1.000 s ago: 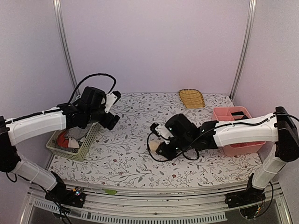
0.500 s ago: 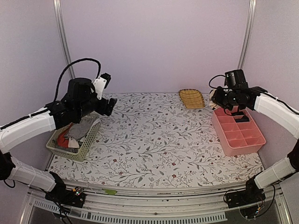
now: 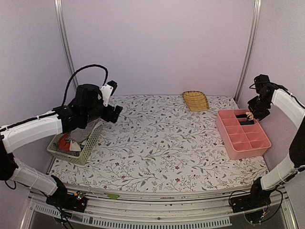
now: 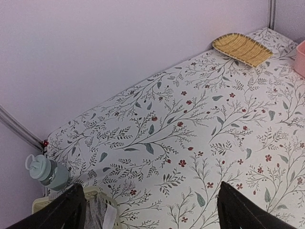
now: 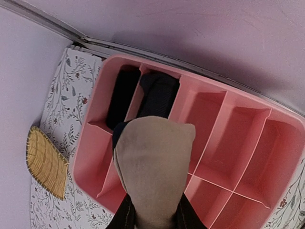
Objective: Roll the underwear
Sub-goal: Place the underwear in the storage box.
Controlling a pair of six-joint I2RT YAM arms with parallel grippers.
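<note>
My right gripper turns in line with the organizer's dividers next. It then lowers into the empty section beside the dark rolled pairs, since those fill the organizer's corner.
My right gripper (image 5: pixel 155 212) is shut on rolled beige underwear (image 5: pixel 155 162) with a black edge, holding it above the back compartments of the pink organizer (image 5: pixel 238 143). Two dark rolled pairs (image 5: pixel 159 93) lie in its far corner compartments. In the top view this gripper (image 3: pixel 250 114) hangs over the organizer (image 3: pixel 244 143) at the right wall. My left gripper (image 3: pixel 113 114) stands open and empty above the table, beside the green basket (image 3: pixel 88 145) that holds red, grey and white underwear (image 3: pixel 71 140). The left wrist view shows its fingers (image 4: pixel 243 210) wide apart over the floral cloth.
A yellow wicker tray (image 3: pixel 195 100) lies at the back of the table, left of the organizer. A pale green bottle (image 4: pixel 47 172) stands by the back left corner behind the basket (image 4: pixel 107 210). Side walls and corner posts stand close around the table.
My right arm has swung from the middle of the table to the right wall, carrying the beige roll over the organizer. The left arm has shifted a little near the basket, still open.
</note>
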